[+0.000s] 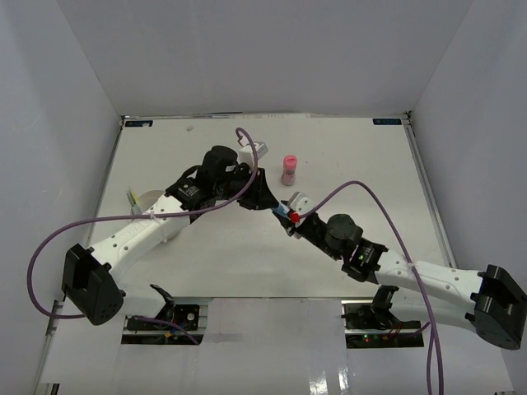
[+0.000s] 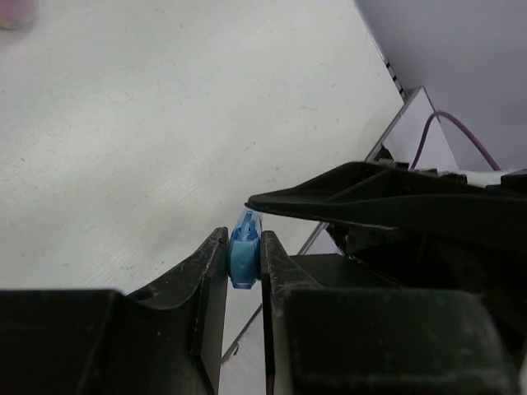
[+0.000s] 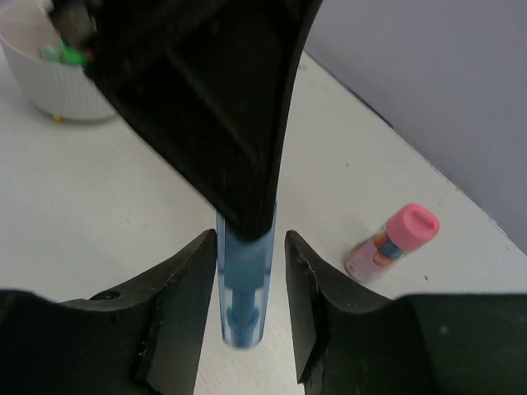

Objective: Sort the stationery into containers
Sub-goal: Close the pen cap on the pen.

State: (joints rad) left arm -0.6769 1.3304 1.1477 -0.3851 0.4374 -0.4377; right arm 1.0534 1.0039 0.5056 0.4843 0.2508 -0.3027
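Note:
I will move my left gripper to the left in the top view next, over the white bowl, and let go of the blue pen, because green items already stand there.
My left gripper is shut on a blue pen, pinching it between both fingertips above the table's middle. My right gripper meets it there. In the right wrist view the pen stands between my right gripper's open jaws, with a gap on its right side. The left gripper's black finger covers the pen's upper part. A pink stubby cylinder stands just beyond the grippers; it also shows in the right wrist view. The white bowl sits at the left, partly under my left arm.
The bowl holds green items. A small white object lies behind my left arm. A purple cable loops over each arm. White walls enclose the table on three sides.

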